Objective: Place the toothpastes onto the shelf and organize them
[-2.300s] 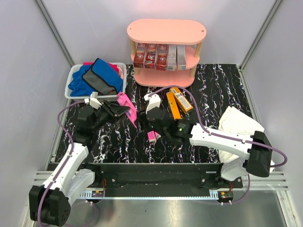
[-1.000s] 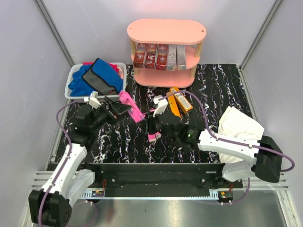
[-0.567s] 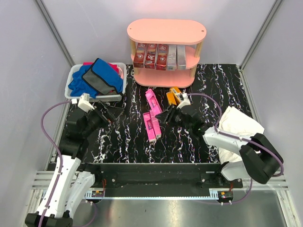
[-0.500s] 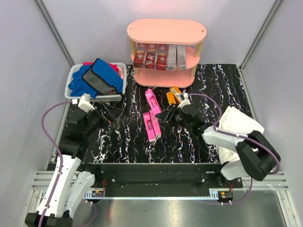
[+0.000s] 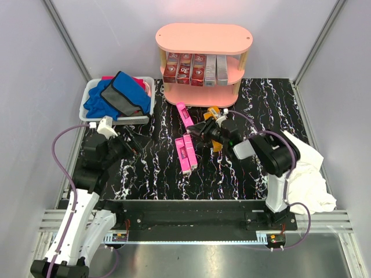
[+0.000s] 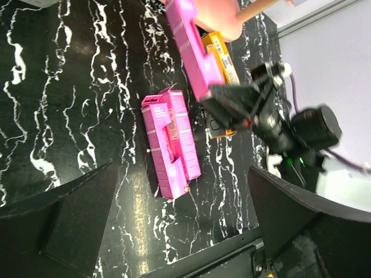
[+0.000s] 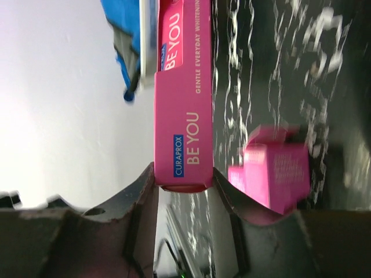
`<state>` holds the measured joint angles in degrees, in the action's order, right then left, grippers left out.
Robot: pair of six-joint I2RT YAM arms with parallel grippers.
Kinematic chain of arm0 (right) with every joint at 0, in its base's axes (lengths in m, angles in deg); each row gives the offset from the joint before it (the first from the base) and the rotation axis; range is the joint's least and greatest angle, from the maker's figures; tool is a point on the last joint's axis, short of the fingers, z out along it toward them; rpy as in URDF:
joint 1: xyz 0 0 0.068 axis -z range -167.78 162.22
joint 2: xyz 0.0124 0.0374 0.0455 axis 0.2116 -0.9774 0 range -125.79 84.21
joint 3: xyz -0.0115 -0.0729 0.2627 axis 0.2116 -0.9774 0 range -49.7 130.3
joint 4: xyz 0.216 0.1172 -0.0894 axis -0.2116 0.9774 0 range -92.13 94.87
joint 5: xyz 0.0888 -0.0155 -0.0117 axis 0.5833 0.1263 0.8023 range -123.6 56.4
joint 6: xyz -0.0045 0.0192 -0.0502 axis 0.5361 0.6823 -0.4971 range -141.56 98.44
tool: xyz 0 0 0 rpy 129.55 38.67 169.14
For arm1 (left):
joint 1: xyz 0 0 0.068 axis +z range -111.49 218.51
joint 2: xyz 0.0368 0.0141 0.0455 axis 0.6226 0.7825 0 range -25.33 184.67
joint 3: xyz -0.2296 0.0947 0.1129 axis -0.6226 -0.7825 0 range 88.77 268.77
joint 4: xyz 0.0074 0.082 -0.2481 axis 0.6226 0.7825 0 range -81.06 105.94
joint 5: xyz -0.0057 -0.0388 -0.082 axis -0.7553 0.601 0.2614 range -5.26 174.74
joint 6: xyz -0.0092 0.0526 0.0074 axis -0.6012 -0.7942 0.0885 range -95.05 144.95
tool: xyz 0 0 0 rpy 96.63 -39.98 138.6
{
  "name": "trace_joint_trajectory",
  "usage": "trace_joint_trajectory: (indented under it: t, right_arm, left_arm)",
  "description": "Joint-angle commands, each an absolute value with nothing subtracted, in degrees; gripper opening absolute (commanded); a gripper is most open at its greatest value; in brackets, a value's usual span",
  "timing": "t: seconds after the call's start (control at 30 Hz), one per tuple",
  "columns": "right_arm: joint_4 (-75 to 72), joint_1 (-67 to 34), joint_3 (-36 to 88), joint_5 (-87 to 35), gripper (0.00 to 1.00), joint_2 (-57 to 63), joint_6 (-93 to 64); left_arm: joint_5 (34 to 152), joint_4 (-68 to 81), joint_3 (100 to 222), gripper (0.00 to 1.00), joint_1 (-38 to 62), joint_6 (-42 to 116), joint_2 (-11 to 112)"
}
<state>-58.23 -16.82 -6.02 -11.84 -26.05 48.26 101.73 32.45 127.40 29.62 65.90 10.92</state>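
The right gripper carries the bright pink toothpaste outward onto the end of the shelf's bottom level by the white bin next, as that level is bare.
My right gripper (image 5: 197,127) is shut on one end of a bright pink toothpaste box (image 5: 184,112), held above the table just in front of the salmon-pink shelf (image 5: 203,36). The right wrist view shows that box (image 7: 182,104) pinched between both fingers (image 7: 136,214). Two more pink toothpastes (image 5: 185,154) lie side by side on the black table. Orange ones (image 5: 214,114) lie partly hidden behind the right arm. Dark red and silver boxes (image 5: 194,68) stand on the shelf's middle tier. At the left, my left gripper (image 5: 132,142) is open and holds nothing.
A white bin (image 5: 88,92) with blue and grey cloths stands at the back left, next to the shelf. A crumpled white cloth (image 5: 304,165) lies at the right behind the right arm. Grey walls close in both sides.
The pink box that was at my left gripper's tips is now in my right gripper and has been carried toward the shelf. The left arm has drawn back to the left.
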Motion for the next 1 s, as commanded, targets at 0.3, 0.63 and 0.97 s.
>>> trace_joint_trajectory:
  t: [0.3,0.63,0.97]
  right_arm:
    - [-63.2,-15.1,20.8,-14.9,0.17,-44.8,59.7]
    - [-54.4,-15.3,31.0,-23.4,0.16,-50.3,61.0]
    - [-42.8,-15.4,45.2,-27.9,0.17,-58.6,65.4]
  left_arm:
    - [98.4,35.0,126.7,0.99,29.9,61.2,7.4]
    - [97.9,36.9,126.9,0.99,29.9,59.7,6.7]
    - [98.3,36.9,126.6,0.99,29.9,61.0,5.8]
